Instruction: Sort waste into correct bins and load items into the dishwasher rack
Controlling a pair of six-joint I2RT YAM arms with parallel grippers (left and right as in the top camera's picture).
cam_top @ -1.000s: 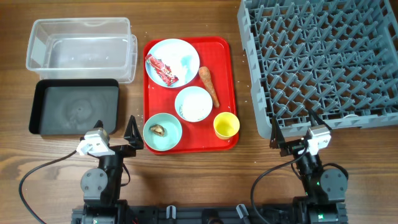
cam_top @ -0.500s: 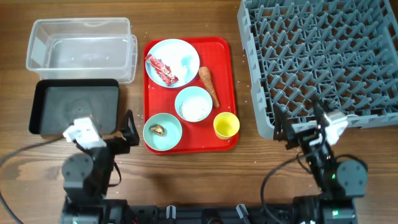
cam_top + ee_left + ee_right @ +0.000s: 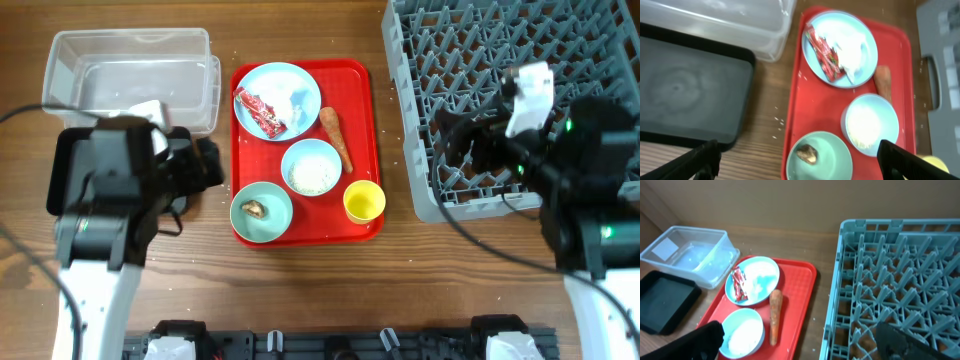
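The green bowl's rim facing the yellow cup (image 3: 364, 201) is the next place for my left gripper. It will move down and to the right in the overhead view, onto that rim.
On the red tray (image 3: 370, 150), a pale blue plate (image 3: 275, 100) holds a red wrapper (image 3: 260, 113) and white tissue (image 3: 298, 100). An orange carrot (image 3: 335, 138) lies beside a blue bowl of rice (image 3: 312, 167). A green bowl (image 3: 262, 212) holds a brown scrap (image 3: 253, 208), next to a yellow cup (image 3: 364, 201). My left gripper (image 3: 205, 165) is open and empty, high between the black tray (image 3: 60, 170) and the green bowl (image 3: 825, 155). My right gripper (image 3: 465, 140) is open and empty, over the grey rack's (image 3: 500, 60) front left part.
The clear tub (image 3: 130, 70) stands behind the black tray at the far left. The rack fills the right side, and its left wall (image 3: 832, 305) runs close to the red tray (image 3: 800, 295). Stray rice grains lie on the wood around the tray.
Both arms have risen from the table's front edge and swung forward: the left to the black tray's right edge, the right over the rack's front. Nothing was picked up.
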